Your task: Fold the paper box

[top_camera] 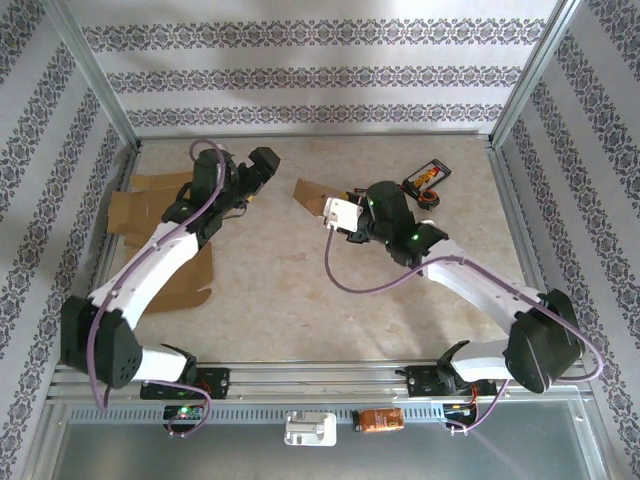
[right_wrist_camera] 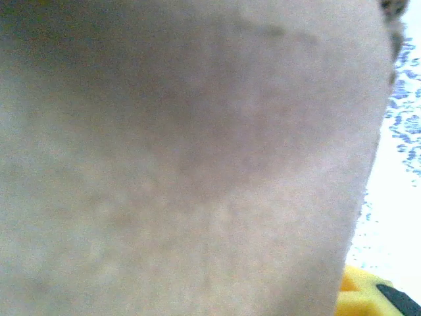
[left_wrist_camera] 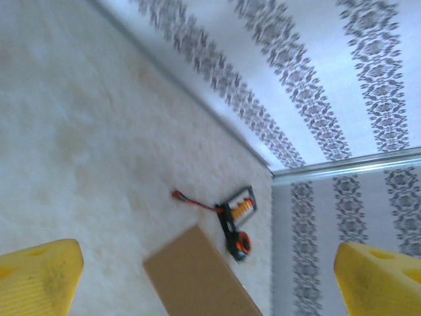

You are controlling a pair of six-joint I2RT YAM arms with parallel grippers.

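The bare tabletop lies below the right gripper and back toward the robot's base, so the gripper will pull the tilted paper box back, lower it and let go of it there.
The paper box (top_camera: 309,192) is a small brown cardboard piece near the middle of the table, standing tilted off the surface. My right gripper (top_camera: 338,212) is at its near right end and looks shut on it. In the right wrist view the blurred cardboard (right_wrist_camera: 184,158) lies right against the camera, with one yellow fingertip (right_wrist_camera: 362,293) showing at the bottom right. My left gripper (top_camera: 262,165) hovers to the left of the box, open, its yellow fingers (left_wrist_camera: 39,276) wide apart with nothing between them. The same brown box (left_wrist_camera: 197,280) lies ahead of it.
Flat cardboard sheets (top_camera: 135,208) lie along the left edge, partly under the left arm. A black and orange tool with a red lead (top_camera: 428,180) (left_wrist_camera: 237,220) sits at the back right. Metal frame posts and patterned walls enclose the table.
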